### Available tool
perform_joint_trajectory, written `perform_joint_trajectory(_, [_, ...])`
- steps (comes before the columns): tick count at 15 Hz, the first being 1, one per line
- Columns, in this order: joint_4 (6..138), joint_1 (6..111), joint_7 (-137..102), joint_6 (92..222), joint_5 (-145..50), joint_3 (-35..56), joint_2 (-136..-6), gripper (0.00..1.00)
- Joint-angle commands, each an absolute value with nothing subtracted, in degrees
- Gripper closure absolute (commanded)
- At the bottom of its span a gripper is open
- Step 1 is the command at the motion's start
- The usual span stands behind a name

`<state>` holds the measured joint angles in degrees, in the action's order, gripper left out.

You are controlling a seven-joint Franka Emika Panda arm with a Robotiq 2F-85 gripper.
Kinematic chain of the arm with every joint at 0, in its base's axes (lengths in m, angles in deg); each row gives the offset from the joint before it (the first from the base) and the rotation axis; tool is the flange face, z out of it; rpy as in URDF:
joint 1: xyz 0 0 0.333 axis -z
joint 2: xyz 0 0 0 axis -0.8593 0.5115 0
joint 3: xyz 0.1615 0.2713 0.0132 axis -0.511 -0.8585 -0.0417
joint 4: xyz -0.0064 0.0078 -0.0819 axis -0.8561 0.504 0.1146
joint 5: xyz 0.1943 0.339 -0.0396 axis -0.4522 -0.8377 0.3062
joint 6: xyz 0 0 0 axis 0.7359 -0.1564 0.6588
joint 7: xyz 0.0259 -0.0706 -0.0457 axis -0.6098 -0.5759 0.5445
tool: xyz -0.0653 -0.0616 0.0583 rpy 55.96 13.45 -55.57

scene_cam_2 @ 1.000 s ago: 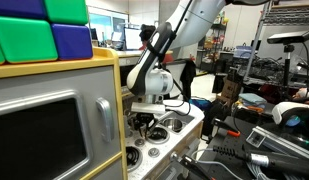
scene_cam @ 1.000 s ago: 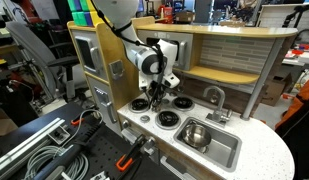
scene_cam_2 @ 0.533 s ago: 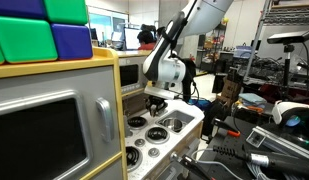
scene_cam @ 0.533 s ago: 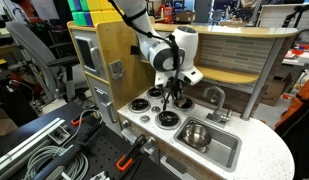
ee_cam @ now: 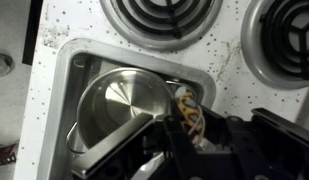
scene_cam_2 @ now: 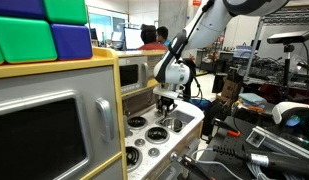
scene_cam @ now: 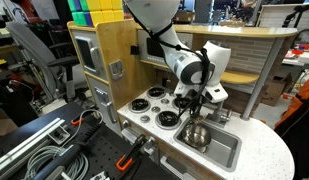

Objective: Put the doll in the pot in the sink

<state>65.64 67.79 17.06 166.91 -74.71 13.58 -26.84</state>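
My gripper should next carry the doll over the pot's rim until it is above the pot's opening (scene_cam: 197,134) (ee_cam: 123,105).
In the wrist view my gripper (ee_cam: 184,135) is shut on the doll (ee_cam: 188,115), a small figure with brown, orange and white patches held between the black fingers. The shiny steel pot (ee_cam: 119,110) sits in the silver-grey sink (ee_cam: 69,70) right below and to the left of the doll. In an exterior view the gripper (scene_cam: 197,108) hangs over the pot (scene_cam: 195,133) at the near end of the sink (scene_cam: 226,152). In an exterior view the gripper (scene_cam_2: 166,100) is above the sink; pot and sink are visible there.
Black-and-white round burners (scene_cam: 154,99) lie on the speckled white countertop beside the sink; two show in the wrist view (ee_cam: 159,15). A curved grey faucet (scene_cam: 220,104) stands behind the sink. A wooden shelf and back wall (scene_cam: 244,55) rise behind the counter.
The arm has carried the doll from above the burners sideways to above the pot in the sink. The gripper has stayed shut on the doll.
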Motion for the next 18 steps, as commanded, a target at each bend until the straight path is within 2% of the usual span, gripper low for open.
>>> perform_joint_trajectory(1, [58.16,67.16,23.35,159.94,-73.36,15.0,-21.18,0.96])
perform_joint_trajectory(3, [57.28,66.7,25.58,158.51,-72.71,15.38,-19.89,0.96])
perform_joint_trajectory(4, [57.08,66.62,26.38,157.47,-72.61,15.16,-19.5,0.58])
perform_joint_trajectory(6, [58.29,65.58,27.27,156.47,-71.71,15.13,-19.7,0.51])
perform_joint_trajectory(12, [74.31,59.58,25.04,162.82,-67.36,15.02,-29.49,0.06])
perform_joint_trajectory(14, [78.77,57.95,23.05,164.57,-64.96,15.22,-32.35,0.0])
perform_joint_trajectory(18, [88.62,50.53,23.71,159.94,-60.33,15.51,-37.44,0.0])
